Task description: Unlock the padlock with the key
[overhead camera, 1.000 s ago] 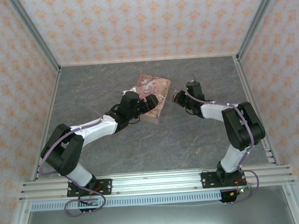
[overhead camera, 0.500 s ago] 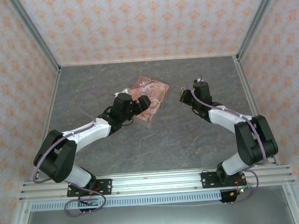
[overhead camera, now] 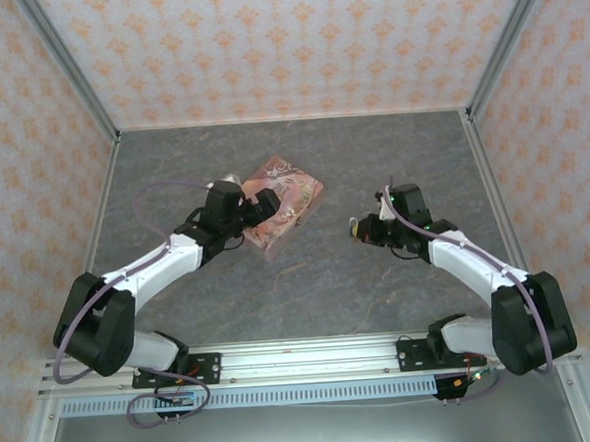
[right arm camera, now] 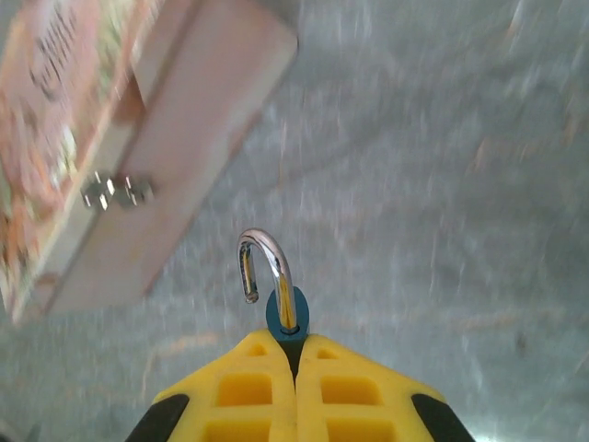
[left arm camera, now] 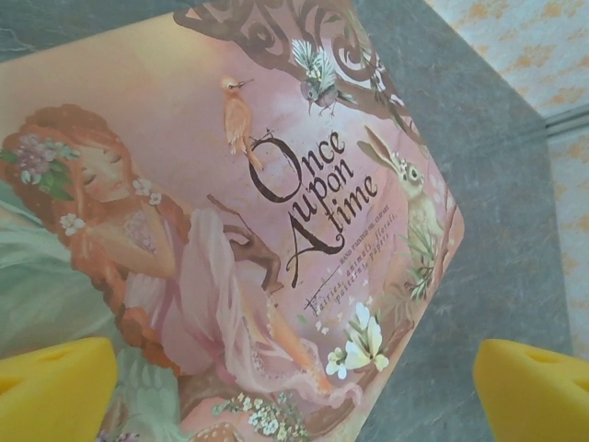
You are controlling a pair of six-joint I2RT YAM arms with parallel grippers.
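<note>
The teal-blue padlock (right arm camera: 287, 315) already has its shackle hanging open. So it goes back and down with my right gripper next, for release on the bare tabletop nearer my base.
My right gripper (right arm camera: 294, 345) is shut on the teal-blue padlock (right arm camera: 287, 315), whose top pokes out between the yellow fingers. Its silvery shackle (right arm camera: 268, 257) curves up and left, and its short end hangs free of the body. In the top view this right gripper (overhead camera: 360, 229) hovers right of the pink tin (overhead camera: 285, 195). My left gripper (overhead camera: 262, 207) stands at the tin's left corner. In the left wrist view its yellow fingertips (left arm camera: 55, 387) are spread wide, with the tin's lid (left arm camera: 230, 212) beneath them. The key is out of view.
The tin's side wall with a small metal hasp (right arm camera: 116, 191) lies up and left of the padlock. Grey stone-look table (overhead camera: 309, 280) stretches around it. Patterned walls and aluminium posts (overhead camera: 485, 59) enclose the space on three sides.
My right gripper has pulled away from the tin toward the near right, carrying the padlock. The left gripper has opened wider and drifted left, and the tin has shifted left with it.
</note>
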